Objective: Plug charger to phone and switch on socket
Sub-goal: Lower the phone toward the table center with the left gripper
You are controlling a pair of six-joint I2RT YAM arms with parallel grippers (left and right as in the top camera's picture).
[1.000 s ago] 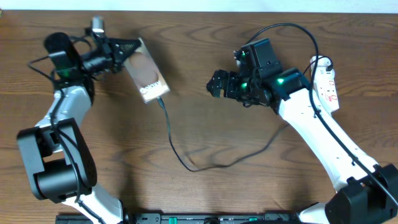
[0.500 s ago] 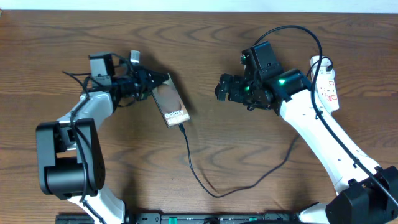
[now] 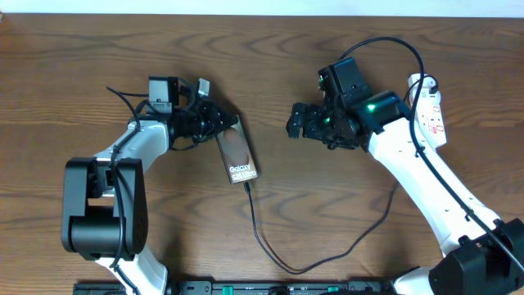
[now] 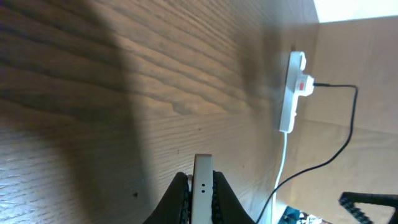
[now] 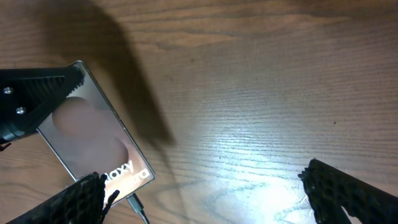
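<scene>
The charger's plug already sits in the bottom edge of the phone (image 3: 238,155). Next, my left gripper lowers it back onto the bare tabletop and frees it.
My left gripper (image 3: 227,124) is shut on the top end of the phone (image 3: 238,155), whose dark face with "Galaxy" lettering points up. In the left wrist view the phone's pale edge (image 4: 203,186) stands clamped between both fingers. The charger (image 3: 264,242) has its small black plug (image 5: 133,203) seated in the phone's bottom edge, and its thin cable loops toward the table's front, then right under the right arm. The socket (image 3: 430,106), a white strip with red markings, lies at the far right. My right gripper (image 3: 295,121) hovers open to the right of the phone (image 5: 93,140), with nothing between its fingers.
The white strip (image 4: 293,93) shows a red switch, a thin black cable entering its side and a white cord (image 4: 283,165) trailing off. Thick black robot cables arc over the right arm (image 3: 385,45). The table's far edge runs along the top of the overhead view.
My left arm has carried the phone right and toward the table's middle, turning it. The cable's loop followed to the right. The right gripper stayed open and barely shifted.
</scene>
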